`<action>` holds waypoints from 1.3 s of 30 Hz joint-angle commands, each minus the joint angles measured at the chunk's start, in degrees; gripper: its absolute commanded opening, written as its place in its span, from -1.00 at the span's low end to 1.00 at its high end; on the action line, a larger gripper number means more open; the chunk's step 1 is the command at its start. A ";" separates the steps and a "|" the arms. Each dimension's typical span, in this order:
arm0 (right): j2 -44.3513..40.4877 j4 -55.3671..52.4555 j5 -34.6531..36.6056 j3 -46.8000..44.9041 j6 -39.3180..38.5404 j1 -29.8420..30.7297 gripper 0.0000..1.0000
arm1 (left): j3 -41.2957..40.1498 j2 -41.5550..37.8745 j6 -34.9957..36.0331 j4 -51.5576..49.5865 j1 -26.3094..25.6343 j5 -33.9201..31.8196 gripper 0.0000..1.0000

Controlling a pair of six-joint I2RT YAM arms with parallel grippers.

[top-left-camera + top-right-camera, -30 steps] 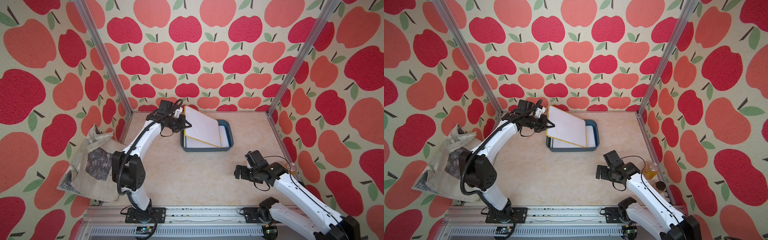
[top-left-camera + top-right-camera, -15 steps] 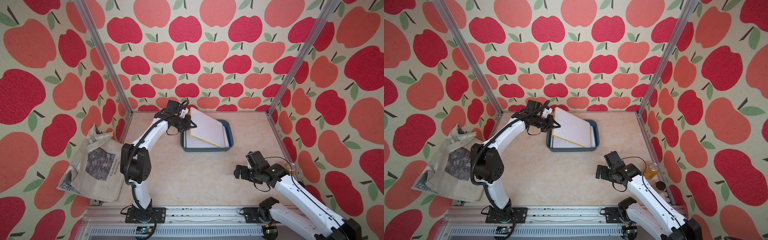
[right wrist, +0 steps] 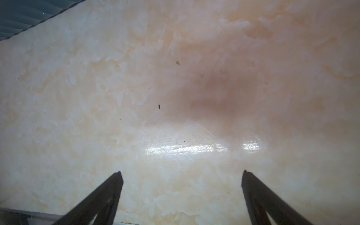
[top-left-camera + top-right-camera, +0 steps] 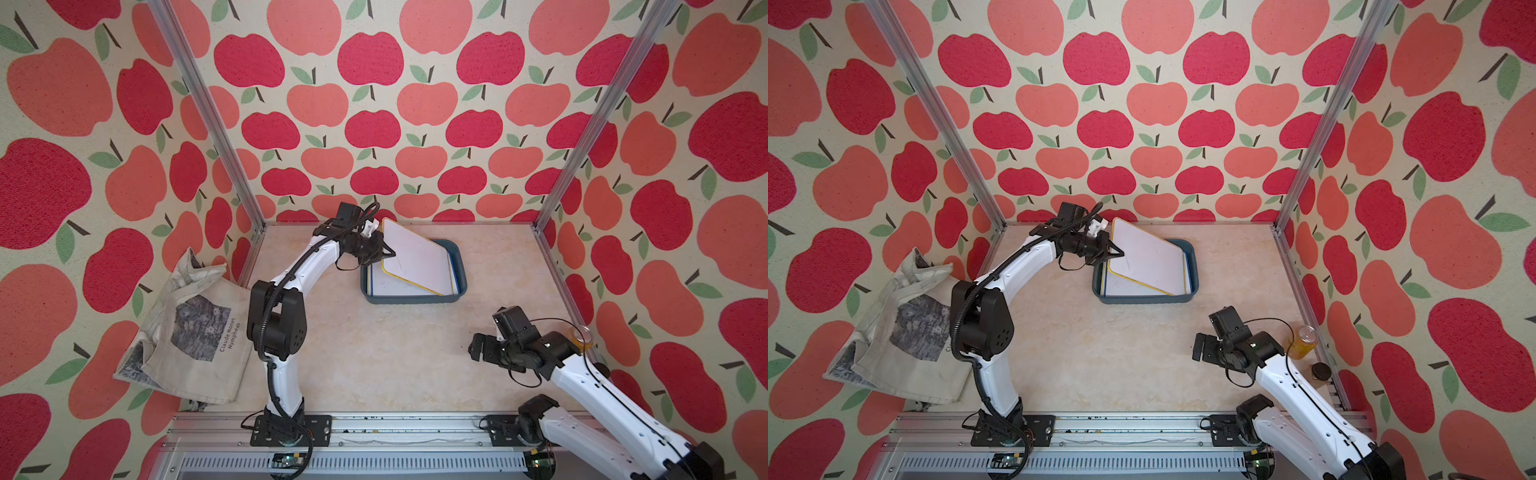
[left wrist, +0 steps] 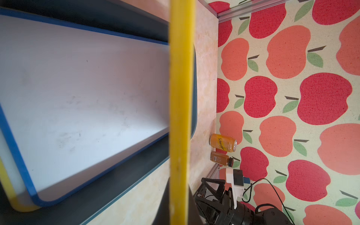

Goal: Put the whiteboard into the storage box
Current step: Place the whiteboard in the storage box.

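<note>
Next, my left gripper lowers the raised edge down into the storage box (image 4: 459,266) toward the blue-framed whiteboard and lets go, because the opposite side already dips inside.
A yellow-framed whiteboard (image 4: 415,257) (image 4: 1146,257) hangs tilted over the storage box (image 4: 459,266) (image 4: 1192,266). Its right side dips into the box and its left side is raised. My left gripper (image 4: 384,251) (image 4: 1115,251) is shut on the raised left edge. In the left wrist view that yellow edge (image 5: 180,97) runs straight through my left gripper (image 5: 179,204). A blue-framed whiteboard (image 5: 78,87) (image 4: 395,286) lies flat inside the box (image 5: 116,175). My right gripper (image 4: 478,351) (image 3: 181,175) is open above bare table at the front right.
A cloth tote bag (image 4: 187,332) lies against the left wall. An orange can (image 4: 1304,340) (image 5: 223,142) and a small brown bottle (image 5: 221,158) with a dark cap (image 4: 1320,370) stand by the right wall. Aluminium posts (image 4: 208,116) mark the back corners.
My left arm has carried the yellow-framed whiteboard to the right, so it now hangs further over the box. The right arm has moved slightly towards the front.
</note>
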 commanded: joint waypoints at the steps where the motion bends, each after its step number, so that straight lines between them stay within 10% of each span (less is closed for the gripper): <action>1: -0.76 -0.84 -0.22 -1.26 1.28 -0.38 0.99 | -0.32 -0.45 -2.53 4.94 -0.33 6.30 -1.00; 39: -1.44 0.10 -2.28 -2.53 2.53 -0.41 0.99 | -2.72 4.27 -0.29 -2.44 -2.44 3.49 -0.92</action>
